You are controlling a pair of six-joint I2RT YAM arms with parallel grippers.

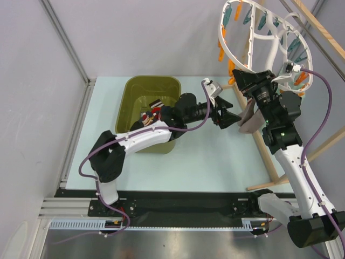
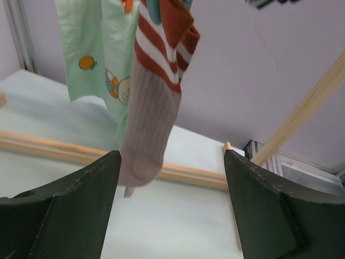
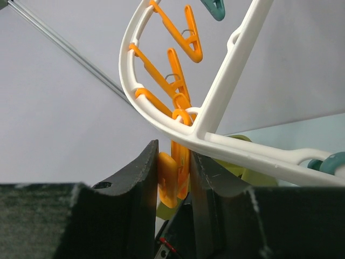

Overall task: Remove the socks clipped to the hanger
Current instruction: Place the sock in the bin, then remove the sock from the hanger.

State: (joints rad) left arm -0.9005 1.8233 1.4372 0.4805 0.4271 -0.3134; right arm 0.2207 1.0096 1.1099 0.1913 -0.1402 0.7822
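Note:
The left gripper will rise from the toe of the taupe sock and reach onto the striped cuff's drooping edge (image 2: 175,45), which is above the gripper and to its right in the top view.
The white hanger (image 1: 253,32) hangs tilted at the far right, with orange and teal pegs around its ring. A taupe ribbed sock with a red-and-white striped cuff (image 2: 151,118) hangs from it beside a pale mint printed cloth (image 2: 89,48). My left gripper (image 2: 171,155) is open just in front of the taupe sock's toe (image 1: 249,120), with nothing between its fingers (image 2: 81,205). In the top view the left gripper (image 1: 226,116) sits just left of that sock. My right gripper (image 3: 173,151) is shut on an orange peg (image 3: 171,181) under the hanger's rim (image 3: 161,127).
An olive-green tub (image 1: 132,94) stands behind the left arm with a few socks (image 1: 153,110) inside. The light wooden rack (image 2: 199,175) has a bar lying on the table below the socks and uprights (image 1: 318,27) at the right edge.

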